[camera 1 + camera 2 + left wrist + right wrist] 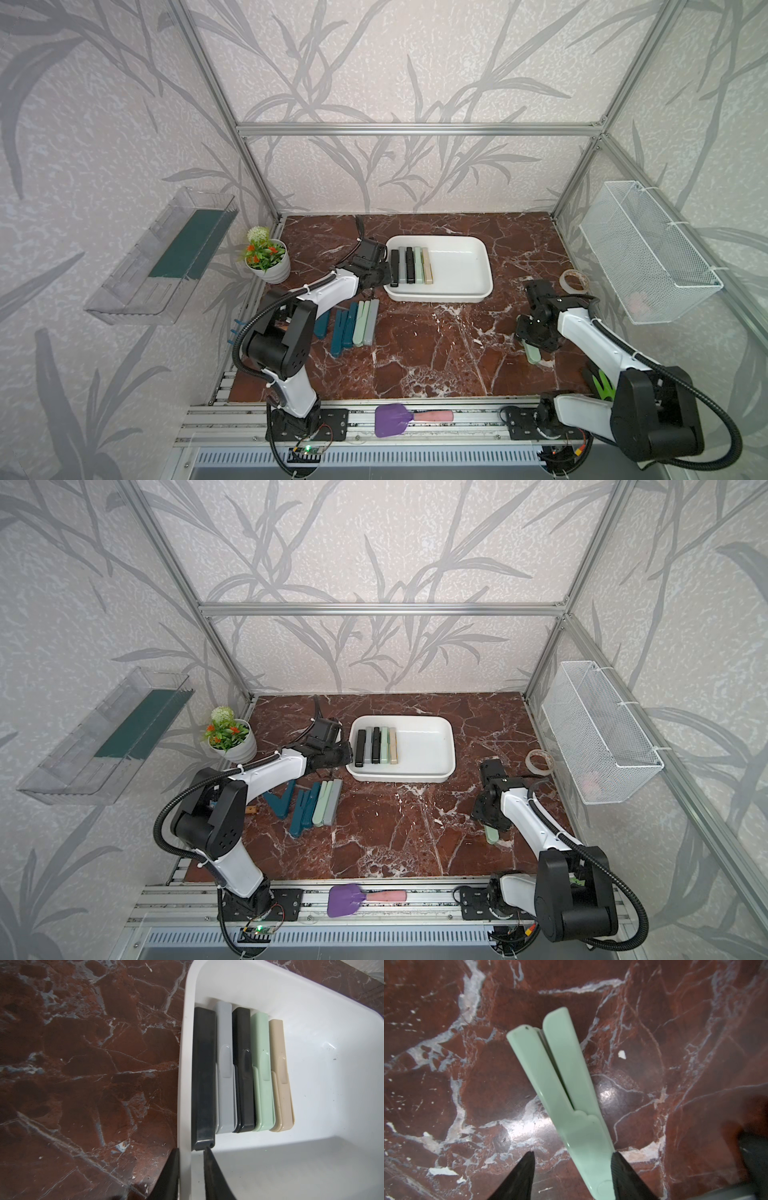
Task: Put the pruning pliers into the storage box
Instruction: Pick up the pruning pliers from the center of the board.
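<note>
The right gripper's open fingers are already on either side of the joined near part of the pale green pair (491, 835), so the right gripper needs to move down around that part next and close.
The white storage box (461, 266) (424, 746) stands at mid-table. Several pruning pliers (409, 266) (245, 1068) lie side by side at its left end: black, grey, black, pale green, beige. Several more pliers (357, 318) in teal, green and grey lie on the table in front of it. My left gripper (192, 1149) (388, 274) is open and straddles the box's left wall, its inner fingertip at the end of the outermost black pliers. My right gripper (573, 1153) (536, 336) is open around a pale green stapler (562, 1084) (491, 835) that lies on the table with its arms slightly spread.
A potted plant (268, 257) stands left of the box and a tape roll (574, 280) right of it. A purple spatula (392, 419) lies on the front rail. A wire basket (648, 257) hangs on the right wall, a clear tray (166, 253) on the left.
</note>
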`<action>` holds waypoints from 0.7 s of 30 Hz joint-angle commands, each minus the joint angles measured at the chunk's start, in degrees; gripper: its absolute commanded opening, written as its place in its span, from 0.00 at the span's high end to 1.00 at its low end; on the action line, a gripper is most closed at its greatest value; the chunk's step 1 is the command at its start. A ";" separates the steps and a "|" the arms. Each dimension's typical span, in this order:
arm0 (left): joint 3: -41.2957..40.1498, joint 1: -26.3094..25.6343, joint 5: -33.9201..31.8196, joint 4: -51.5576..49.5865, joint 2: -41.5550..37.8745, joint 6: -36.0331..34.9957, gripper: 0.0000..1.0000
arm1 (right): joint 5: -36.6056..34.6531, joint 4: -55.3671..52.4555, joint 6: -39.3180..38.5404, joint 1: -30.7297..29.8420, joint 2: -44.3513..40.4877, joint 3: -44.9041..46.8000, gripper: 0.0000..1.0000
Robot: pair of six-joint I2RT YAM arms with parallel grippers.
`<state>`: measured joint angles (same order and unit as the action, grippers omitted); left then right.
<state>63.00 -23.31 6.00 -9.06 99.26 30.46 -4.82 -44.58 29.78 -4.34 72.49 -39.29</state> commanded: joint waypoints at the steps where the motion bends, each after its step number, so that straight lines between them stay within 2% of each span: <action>1: -0.03 -0.53 -0.64 1.51 -2.97 -0.26 0.72 | 0.91 1.62 0.13 0.21 3.07 0.63 0.40; 11: -0.49 -0.51 -2.14 0.30 -6.09 -0.82 0.70 | -0.03 0.17 1.03 0.21 5.03 -0.09 0.42; 21: -1.39 -0.54 -3.27 0.03 -7.51 -1.23 0.70 | -2.69 -1.90 2.76 0.25 7.15 -1.32 0.59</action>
<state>62.35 -23.57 4.25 -8.62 93.25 29.95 -5.91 -44.27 31.46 -4.08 79.70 -39.48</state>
